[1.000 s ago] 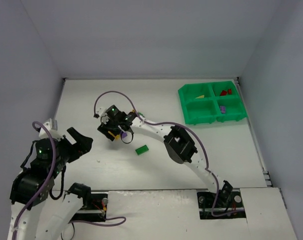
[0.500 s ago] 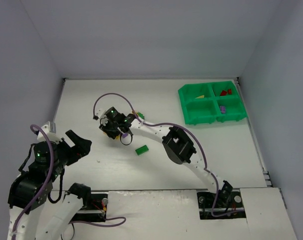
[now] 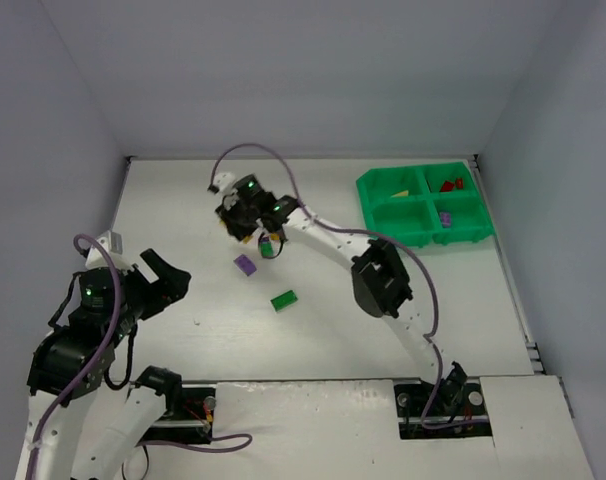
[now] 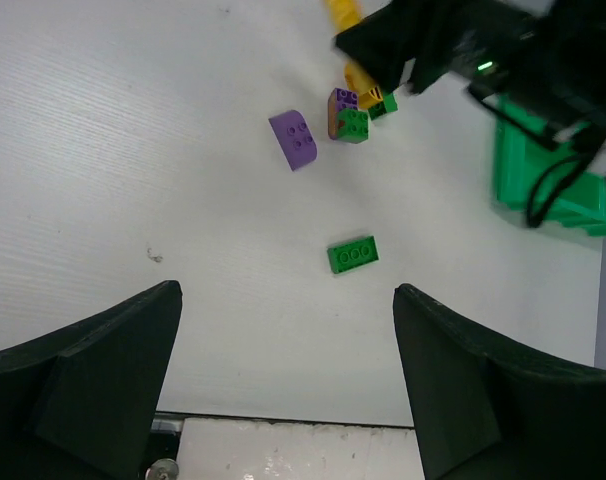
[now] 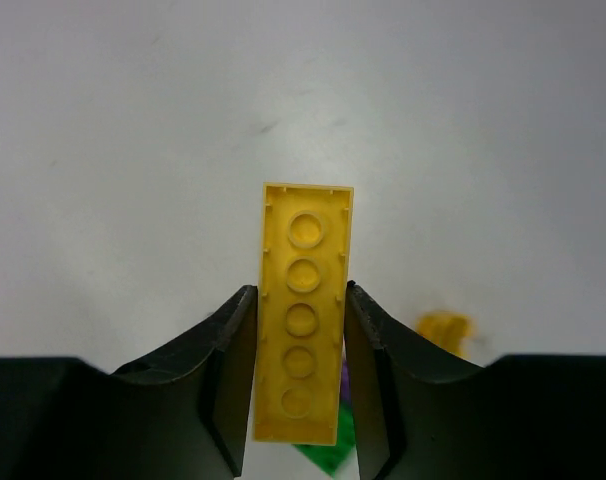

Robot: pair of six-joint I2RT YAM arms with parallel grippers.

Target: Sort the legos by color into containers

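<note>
My right gripper moves over the compartment holding a yellow piece (image 3: 393, 185) next and releases the long yellow lego, since that place lies to its right in the top view.
My right gripper (image 5: 299, 294) is shut on a long yellow lego (image 5: 301, 330), which stands lengthwise between the fingers above the table. In the top view this gripper (image 3: 245, 226) hangs left of centre. Beside it lies a small cluster of purple, green and yellow legos (image 3: 269, 243). A purple lego (image 3: 245, 264) and a green lego (image 3: 283, 299) lie nearer. The green tray of containers (image 3: 426, 230) sits at the far right, with yellow, red and purple pieces in three compartments. My left gripper (image 4: 286, 292) is open and holds nothing. It is well short of the green lego (image 4: 353, 255) and the purple lego (image 4: 294, 138).
Grey walls close in the white table on three sides. The right arm's forearm and purple cable (image 3: 383, 285) arch across the middle of the table. The tray's wall (image 4: 553, 190) shows at the right of the left wrist view.
The right gripper closed on the yellow lego and moved with it toward the far side, leaving the purple lego uncovered on the table. The left arm shifted slightly, still open.
</note>
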